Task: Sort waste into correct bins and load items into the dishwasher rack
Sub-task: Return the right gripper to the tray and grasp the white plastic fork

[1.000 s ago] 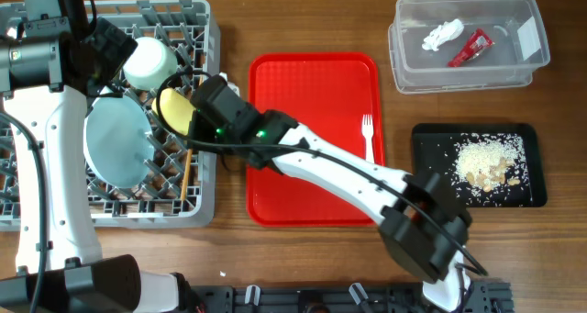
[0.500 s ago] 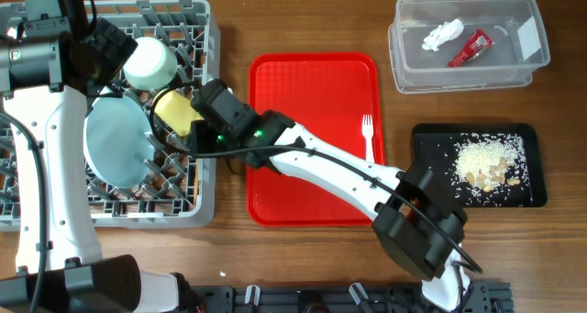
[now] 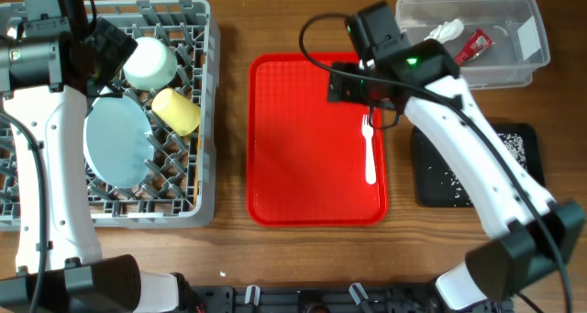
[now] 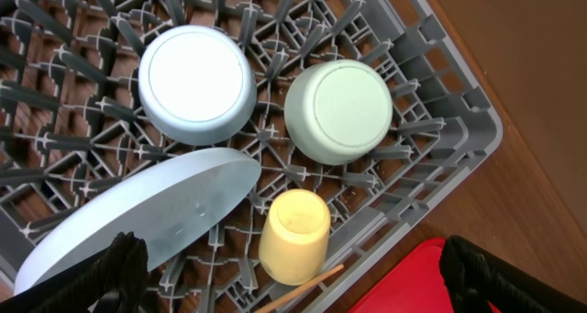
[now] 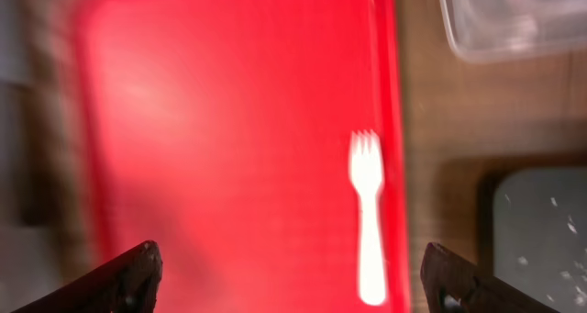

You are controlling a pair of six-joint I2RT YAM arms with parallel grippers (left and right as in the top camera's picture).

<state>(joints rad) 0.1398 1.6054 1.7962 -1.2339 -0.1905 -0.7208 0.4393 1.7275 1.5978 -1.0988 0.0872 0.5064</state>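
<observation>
The white fork's neck (image 3: 369,140) (image 5: 369,199) lies below my right gripper and to its right in the wrist view. So my right gripper shifts that way next and lowers open fingers around it.
The grey dishwasher rack (image 3: 200,207) at the left holds the yellow cup (image 3: 176,111) on its side, the large pale-blue plate (image 3: 116,143) and the pale green bowl (image 3: 149,63). The left wrist view shows the cup (image 4: 293,235), the green bowl (image 4: 338,109), a small pale bowl (image 4: 196,83), the plate (image 4: 138,217) and a wooden chopstick (image 4: 298,293). My left gripper (image 4: 312,281) hangs open above the rack. My right gripper (image 3: 353,83) stands open and empty over the red tray, beside the white fork (image 3: 369,148). In the blurred right wrist view the fork (image 5: 367,212) lies right of centre.
The red flat tray (image 3: 303,139) lies in the middle. A clear tub (image 3: 527,70) at the back right holds a white tissue (image 3: 443,30) and a red wrapper (image 3: 472,45). The black tray (image 3: 431,189) with rice scraps (image 3: 509,146) is partly hidden under my right arm.
My right gripper let go of the yellow cup in the rack, opened, and swung right to above the red tray near the fork. The left arm has not moved.
</observation>
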